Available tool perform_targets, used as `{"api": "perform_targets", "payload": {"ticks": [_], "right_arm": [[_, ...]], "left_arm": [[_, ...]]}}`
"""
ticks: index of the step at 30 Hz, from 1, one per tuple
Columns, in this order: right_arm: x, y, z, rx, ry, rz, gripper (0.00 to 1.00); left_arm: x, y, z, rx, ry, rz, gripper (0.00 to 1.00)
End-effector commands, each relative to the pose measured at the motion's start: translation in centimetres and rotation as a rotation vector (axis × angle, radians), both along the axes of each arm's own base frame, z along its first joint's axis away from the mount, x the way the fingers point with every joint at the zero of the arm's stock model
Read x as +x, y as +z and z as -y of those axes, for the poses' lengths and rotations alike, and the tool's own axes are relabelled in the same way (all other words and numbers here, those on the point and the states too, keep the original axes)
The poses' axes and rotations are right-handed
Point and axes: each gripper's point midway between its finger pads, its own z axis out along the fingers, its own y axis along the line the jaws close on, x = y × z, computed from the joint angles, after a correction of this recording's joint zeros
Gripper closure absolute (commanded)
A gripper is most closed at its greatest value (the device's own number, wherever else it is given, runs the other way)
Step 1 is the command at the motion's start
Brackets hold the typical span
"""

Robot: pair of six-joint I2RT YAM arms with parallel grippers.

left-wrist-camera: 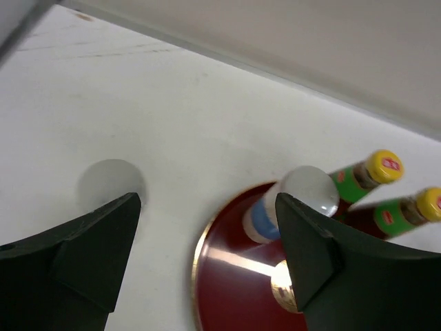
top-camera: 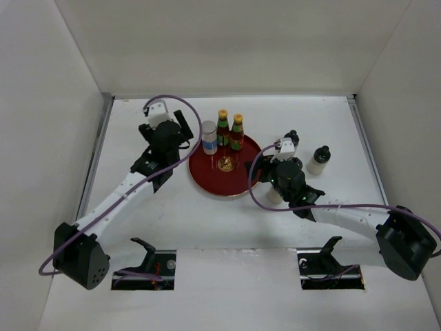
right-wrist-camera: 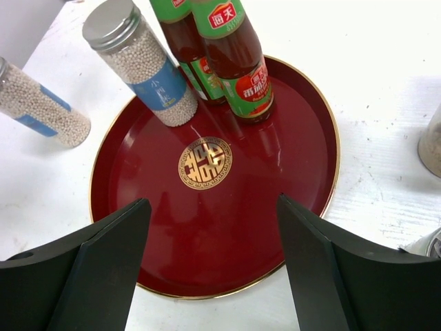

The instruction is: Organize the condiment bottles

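The second shaker is standing off the tray, so I will next move my left gripper down and away from the tray, onto the second shaker's grey cap (left-wrist-camera: 111,185).
Two red sauce bottles (top-camera: 222,127) (top-camera: 237,132) with yellow caps stand at the back of the round red tray (top-camera: 213,181). A white grey-topped shaker (top-camera: 209,136) stands beside them on the tray; it shows in the right wrist view (right-wrist-camera: 148,69). A second shaker (right-wrist-camera: 41,103) stands on the table left of the tray. Pale black-capped bottles (top-camera: 319,160) (top-camera: 293,138) stand to the right of the tray. My left gripper (left-wrist-camera: 207,241) is open and empty above the tray's left rim (left-wrist-camera: 200,262). My right gripper (right-wrist-camera: 213,269) is open and empty over the tray's right rim.
White walls close in the table on three sides. Another pale bottle (top-camera: 274,195) stands right under my right wrist, and one shows at the right edge of the right wrist view (right-wrist-camera: 434,141). Purple cables loop over both arms.
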Motion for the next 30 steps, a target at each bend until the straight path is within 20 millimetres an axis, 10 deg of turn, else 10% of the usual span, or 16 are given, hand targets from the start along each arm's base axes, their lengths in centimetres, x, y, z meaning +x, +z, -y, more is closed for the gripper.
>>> {"api": "perform_targets", "payload": {"ticks": [1,20,26,30], "right_arm": [[0.4,2.0,-0.3,0.068,0.002,0.047,0.19],[0.3,1.2,-1.2,0.068,0.033,0.027,0.19],[0.3,1.4,-1.1,0.076,0.031,0.030,0.19],[0.5,1.2,-0.9,0.076,0.025,0.028,0.19]], "left_arm": [[-1.8,-1.9,-5.1,0.044,0.152,-0.070,0.21],[2.4,-8.1,-8.8,-0.010,0.240,-0.184,0.23],[2.6,-9.3,-8.9,-0.016,0.246,-0.209,0.50],[1.6,-5.6,-8.1,-0.010,0.218,-0.128,0.63]]}}
